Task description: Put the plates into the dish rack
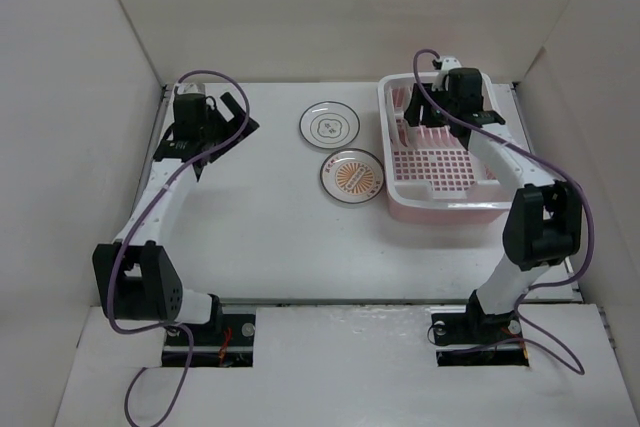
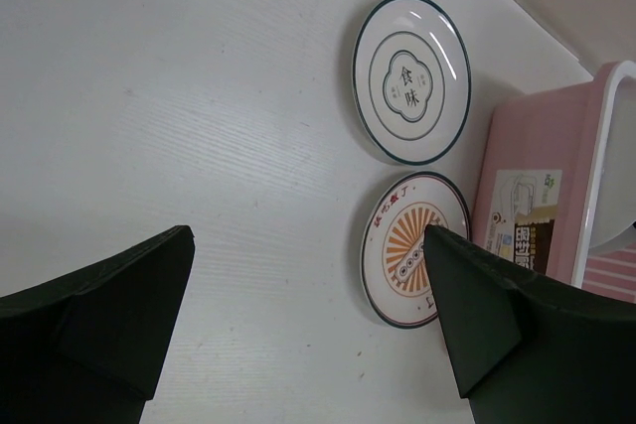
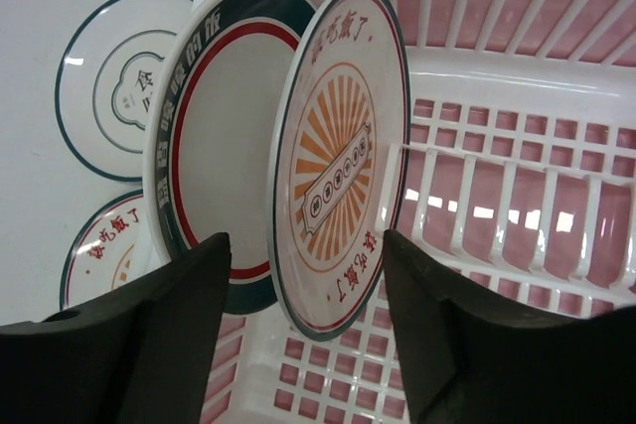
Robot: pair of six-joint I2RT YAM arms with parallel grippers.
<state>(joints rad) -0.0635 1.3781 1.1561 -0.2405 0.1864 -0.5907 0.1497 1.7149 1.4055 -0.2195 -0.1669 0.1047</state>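
Note:
Next I should bring my left gripper down and toward the right in the top view, onto the white ringed plate's rim [image 1: 302,131] [image 2: 367,126] opposite the dish rack, since bare table adjoins it.
The pink dish rack [image 1: 440,209] stands at the far right of the table. In the right wrist view two plates stand on edge in the dish rack [image 3: 517,17]: a teal-rimmed plate [image 3: 224,136] and, beside it, an orange sunburst plate [image 3: 338,166]. My right gripper [image 3: 306,240] hangs over the rack, open, its fingers either side of the sunburst plate's lower edge. Two plates lie flat on the table left of the rack: a white ringed plate [image 1: 329,126] and a second sunburst plate [image 1: 351,176]. My left gripper [image 1: 232,117] is open and empty at the far left.
The left wrist view looks across bare table toward the white plate [image 2: 411,77], the sunburst plate [image 2: 409,247] and the rack's pink side wall [image 2: 537,196]. White walls close in the table on the left, right and back.

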